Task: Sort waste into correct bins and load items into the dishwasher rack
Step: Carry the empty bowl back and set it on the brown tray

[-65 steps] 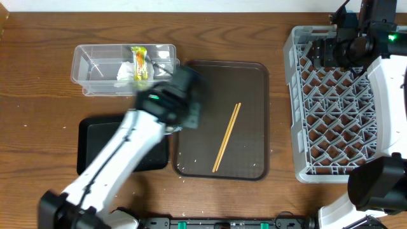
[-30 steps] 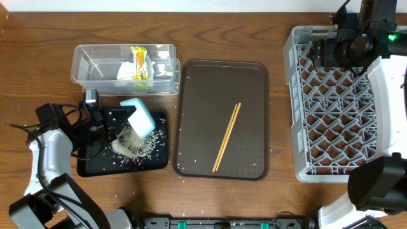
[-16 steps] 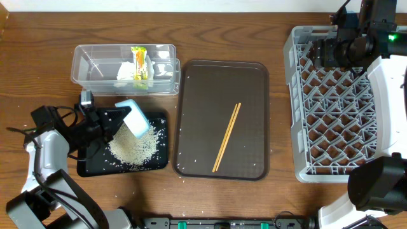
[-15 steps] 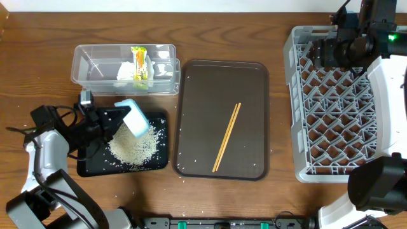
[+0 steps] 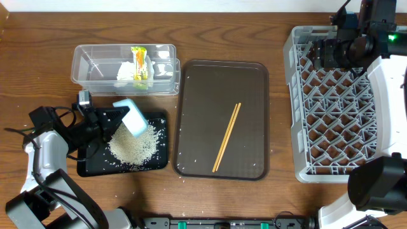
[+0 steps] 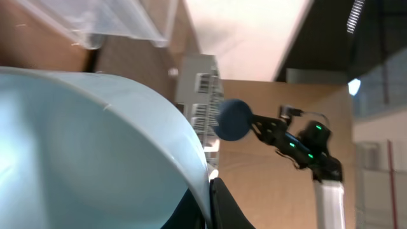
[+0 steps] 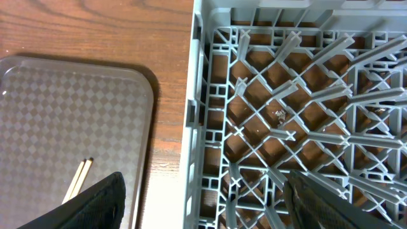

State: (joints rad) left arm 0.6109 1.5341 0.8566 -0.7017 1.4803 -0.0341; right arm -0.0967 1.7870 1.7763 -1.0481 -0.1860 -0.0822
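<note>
The spot beside the chopsticks is bare. My left gripper should turn the bowl upright, carry it over the brown tray [image 5: 191,83] and lower it there for release.
My left gripper [image 5: 119,121] is shut on the rim of a pale blue bowl [image 5: 130,116] and holds it tilted over the shallow black tray [image 5: 89,166]. The bowl fills the left wrist view [image 6: 95,146], with its rim pinched between the jaws [image 6: 206,205]. A pile of white rice [image 5: 133,145] lies in the black tray. The clear tub [image 5: 86,63] holds the white tissue [image 5: 125,71] and the yellow wrapper [image 5: 139,62]. The chopsticks [image 5: 226,137] lie on the brown tray [image 5: 191,83]. My right gripper [image 5: 324,51] is open over the rack [image 5: 337,114]. The plate and pink cup are out of view.
A few rice grains lie on the table at the brown tray's lower left corner [image 5: 180,175]. In the right wrist view, my open jaws [image 7: 210,203] straddle the rack's left wall [image 7: 197,95], with the chopstick tips [image 7: 79,177] and brown tray [image 7: 63,108] to the left.
My left arm swung from the brown tray to the black tray with the bowl and tipped it. The rice fell out into a pile and the bowl has risen slightly. The right arm has not moved.
</note>
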